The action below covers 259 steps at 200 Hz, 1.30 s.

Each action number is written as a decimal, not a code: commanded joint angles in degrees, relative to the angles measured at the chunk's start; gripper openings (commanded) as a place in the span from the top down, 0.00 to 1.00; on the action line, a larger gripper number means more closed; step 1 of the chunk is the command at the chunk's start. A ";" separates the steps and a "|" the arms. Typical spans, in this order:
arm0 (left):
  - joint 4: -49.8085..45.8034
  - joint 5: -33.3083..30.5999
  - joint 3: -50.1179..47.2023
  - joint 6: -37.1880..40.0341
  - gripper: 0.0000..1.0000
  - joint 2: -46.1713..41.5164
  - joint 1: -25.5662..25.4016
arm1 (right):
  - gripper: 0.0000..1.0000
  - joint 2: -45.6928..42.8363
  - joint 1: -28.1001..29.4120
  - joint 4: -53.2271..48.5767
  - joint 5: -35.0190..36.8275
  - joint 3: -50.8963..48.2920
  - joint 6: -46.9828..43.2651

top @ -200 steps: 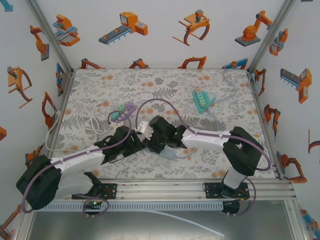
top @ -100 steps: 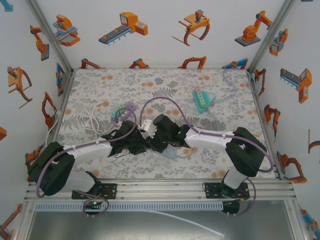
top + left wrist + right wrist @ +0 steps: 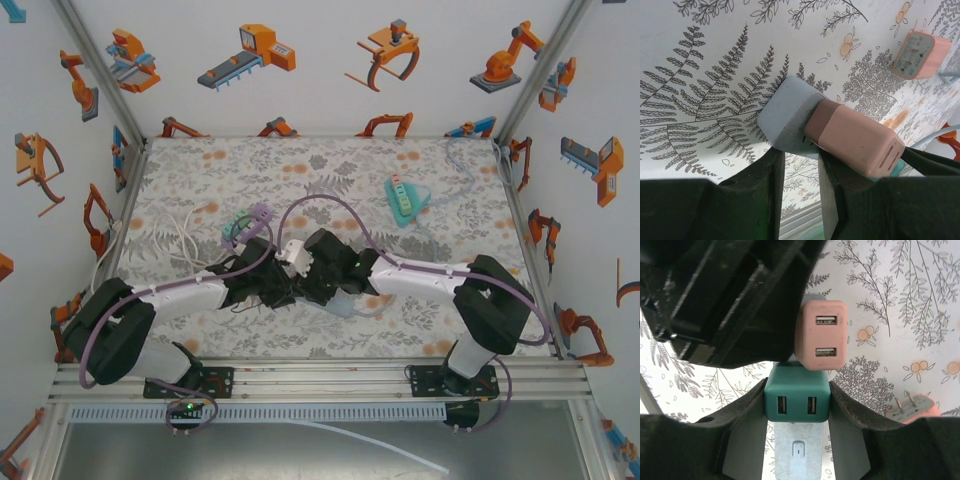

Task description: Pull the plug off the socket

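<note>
I should next pull up the teal plug (image 3: 797, 399) with my right gripper, carry it outward, lower it beyond the loose pink adapter and let go of it, because the tabletop is bare there.
The grey socket block (image 3: 785, 115) lies on the table with a pink plug (image 3: 855, 137) and a teal plug (image 3: 797, 399) seated in it. My right gripper (image 3: 797, 402) is shut on the teal plug, its pads pressing both sides, and the grey socket (image 3: 797, 450) runs below. My left gripper (image 3: 800, 165) is closed on the grey socket. Its fingertips sit under the socket's lower edge with the table showing between them, and its right finger lies under the pink plug (image 3: 821, 334). In the top view the left gripper (image 3: 281, 290) and the right gripper (image 3: 306, 272) meet at the grey socket (image 3: 291, 254).
A loose pink adapter (image 3: 917, 55) lies on the table close by, prongs up (image 3: 912, 412). A teal power strip (image 3: 402, 200) sits at the back right, a purple and green plug (image 3: 250, 222) behind the left arm, and white cable (image 3: 185, 245) on the left.
My left arm has swung right, bringing its gripper in to the end of the socket lying on the table. The right arm has shifted slightly back.
</note>
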 commanded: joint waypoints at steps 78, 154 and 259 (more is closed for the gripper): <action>-12.33 -14.31 -6.94 4.44 0.66 9.53 1.93 | 0.99 -4.52 -1.16 -3.56 -0.70 9.96 9.76; -7.55 -13.05 -4.86 12.70 0.51 -6.75 1.89 | 0.96 -20.10 -14.85 12.08 13.45 -8.88 26.84; -8.37 -9.33 -12.29 30.05 0.33 -46.55 0.50 | 0.94 -0.02 -22.72 8.66 9.90 -1.77 51.67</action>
